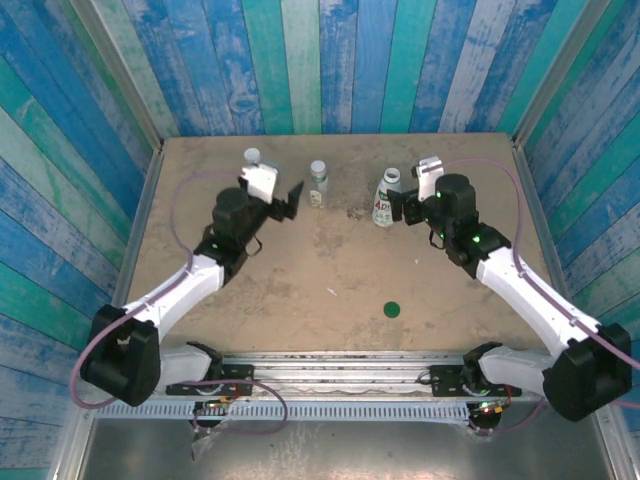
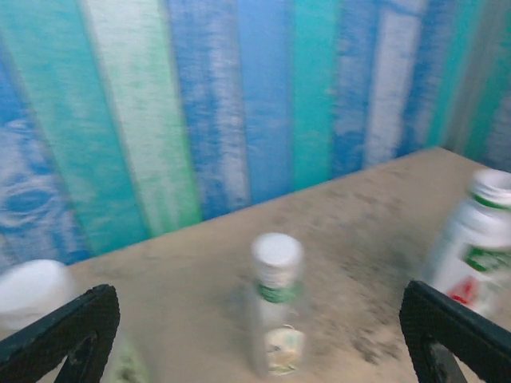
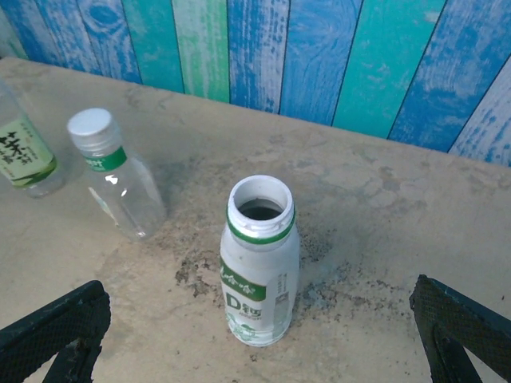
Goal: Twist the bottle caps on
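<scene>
The white bottle's open neck (image 1: 391,176) (image 3: 260,219) lacks a cap and stands outward, so my right gripper reaches outward next until the spread fingertips straddle it and close.
Three bottles stand along the back of the table. The slim clear bottle with the olive label (image 1: 252,160) wears a white cap (image 2: 32,289). The tiny clear bottle (image 1: 318,183) also carries a white cap (image 2: 277,249). The white-wrapped bottle with green print (image 3: 259,275) has a bare, open neck. The dark green cap (image 1: 392,309) lies flat on the table, nearer the arms. My left gripper (image 1: 285,205) is open just short of the tiny bottle, its fingers (image 2: 64,331) wide apart. My right gripper (image 1: 403,211) is open too, beside the white bottle, fingers (image 3: 56,329) holding nothing.
Painted blue and green plank walls (image 1: 330,60) close the table on three sides. The tan tabletop (image 1: 330,260) has dark stains around the white bottle. A small white speck (image 1: 331,291) lies mid-table.
</scene>
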Available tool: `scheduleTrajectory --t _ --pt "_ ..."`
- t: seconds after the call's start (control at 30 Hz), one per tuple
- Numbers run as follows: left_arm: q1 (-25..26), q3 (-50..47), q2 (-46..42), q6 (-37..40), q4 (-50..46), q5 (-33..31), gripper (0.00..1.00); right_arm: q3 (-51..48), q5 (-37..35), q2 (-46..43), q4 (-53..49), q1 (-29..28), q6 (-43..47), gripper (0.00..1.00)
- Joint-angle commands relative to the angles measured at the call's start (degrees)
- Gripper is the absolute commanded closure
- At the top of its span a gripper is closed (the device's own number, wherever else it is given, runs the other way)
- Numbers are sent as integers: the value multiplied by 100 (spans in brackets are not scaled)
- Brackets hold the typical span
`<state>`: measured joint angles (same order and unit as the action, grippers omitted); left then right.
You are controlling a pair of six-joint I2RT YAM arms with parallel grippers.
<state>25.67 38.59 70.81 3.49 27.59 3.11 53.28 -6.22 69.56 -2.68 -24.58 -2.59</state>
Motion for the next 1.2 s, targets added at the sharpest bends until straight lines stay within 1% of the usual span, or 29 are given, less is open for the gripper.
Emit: scheduleTrajectory --t 0.0,0.1,0.2,0.27,0.3,0.37,0.47,0.5,0.53,0.6,0.7,0.8,0.83,0.97,1.1,1.17 --pt "354 -532 -180 93 964 445 6 462 68 567 -208 143 -192 1" --pt "451 -868 25 -296 1364 828 6 897 278 1102 -295 285 -215 2" --pt "530 -1191 303 -606 1906 994 6 1287 427 1637 -335 330 -117 3" --pt "573 -1248 450 -690 1956 989 6 1541 542 1964 -414 344 -50 6" --pt "588 -1252 517 -693 1950 1006 6 1693 601 2126 -494 348 -8 8" --pt "614 -1281 593 -692 1996 1024 6 1952 689 2388 -681 344 55 17" --pt "623 -1310 693 -622 2142 1198 6 2112 752 2606 -787 348 135 34" --pt "621 -1272 752 -547 2125 1398 6 2093 790 2617 -762 348 163 38" --pt "625 -1218 827 -569 2119 1456 6 2063 846 2612 -735 348 201 42" --pt "639 -1183 959 -690 2277 1473 6 2006 928 2589 -712 348 280 46" --pt "671 -1267 1070 -639 2633 1627 6 1864 1054 2489 -653 348 386 54" --pt "698 -1319 1157 -608 2924 1655 6 1641 1237 2311 -569 340 404 59" --pt "708 -1328 1214 -557 3022 1749 6 1525 1296 2222 -488 311 406 61" --pt "772 -1447 1503 -336 3558 1991 6 1129 1307 1798 -438 172 468 63" --pt "787 -1393 1991 -280 3926 2242 6 778 1395 1364 -489 -108 599 63" --pt "824 -1370 2265 -296 4274 2326 6 734 1460 1244 -688 -299 633 63"
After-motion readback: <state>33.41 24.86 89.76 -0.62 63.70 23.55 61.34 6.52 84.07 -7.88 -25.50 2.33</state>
